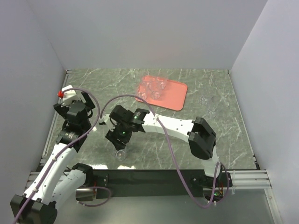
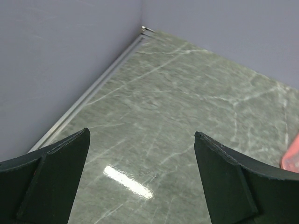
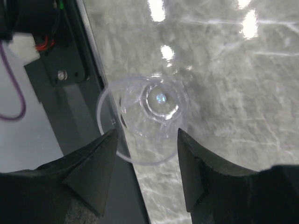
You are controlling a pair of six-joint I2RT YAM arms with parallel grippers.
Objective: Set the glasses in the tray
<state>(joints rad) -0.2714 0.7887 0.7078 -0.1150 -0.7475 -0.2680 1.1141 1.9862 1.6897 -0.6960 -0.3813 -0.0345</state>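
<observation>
The right gripper lowers next, shifting away from the dark strip to straddle the side of the glass's rim away from the dark strip (image 1: 123, 150) (image 3: 184, 128), which sits by one finger.
The salmon-pink tray (image 1: 175, 98) lies at the back middle of the table and holds several clear glasses (image 1: 154, 87). One clear glass (image 1: 120, 155) stands at the table's front edge. In the right wrist view this glass (image 3: 145, 112) is seen from above, its rim overhanging the dark edge strip. My right gripper (image 1: 119, 143) is open just above it, and its fingertips (image 3: 110, 140) straddle the near part of the rim. Two more faint glasses (image 1: 204, 100) stand right of the tray. My left gripper (image 1: 77, 100) is open and empty at the left (image 2: 140, 154). A sliver of the tray (image 2: 292, 156) shows there.
Grey walls enclose the table on the left, back and right. A metal rail (image 2: 88, 98) runs along the left wall. The black edge strip with a mount and cables (image 3: 60, 70) lies right beside the front glass. Purple cables loop over the arms (image 1: 140, 100).
</observation>
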